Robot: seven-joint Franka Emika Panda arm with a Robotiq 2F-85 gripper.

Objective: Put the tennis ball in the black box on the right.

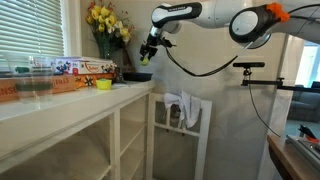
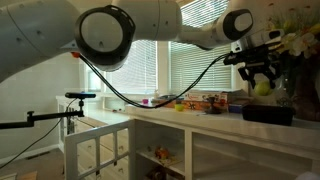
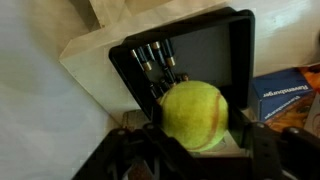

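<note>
The black box's bare bottom is below my gripper. My gripper should next go down there beside the batteries and let go of the ball (image 3: 194, 114), which still hangs above the box's rim.
The yellow-green tennis ball (image 3: 194, 114) sits between my gripper's fingers (image 3: 196, 138), which are shut on it. In the wrist view the ball hangs over the open black box (image 3: 205, 45), which holds a few batteries (image 3: 155, 62) at its far end. In both exterior views my gripper (image 1: 148, 54) (image 2: 262, 80) hovers a little above the black box (image 1: 137, 76) (image 2: 268, 114) at the end of the white counter. The ball also shows in an exterior view (image 2: 263, 88).
Colourful printed boxes (image 1: 85, 68) and a yellow bowl-like item (image 1: 103, 84) stand on the counter (image 1: 60, 100) beside the black box. A vase of flowers (image 1: 108, 22) stands behind it. A blue box (image 3: 290, 95) lies next to the black box. A camera on a black arm (image 1: 250, 66) stands nearby.
</note>
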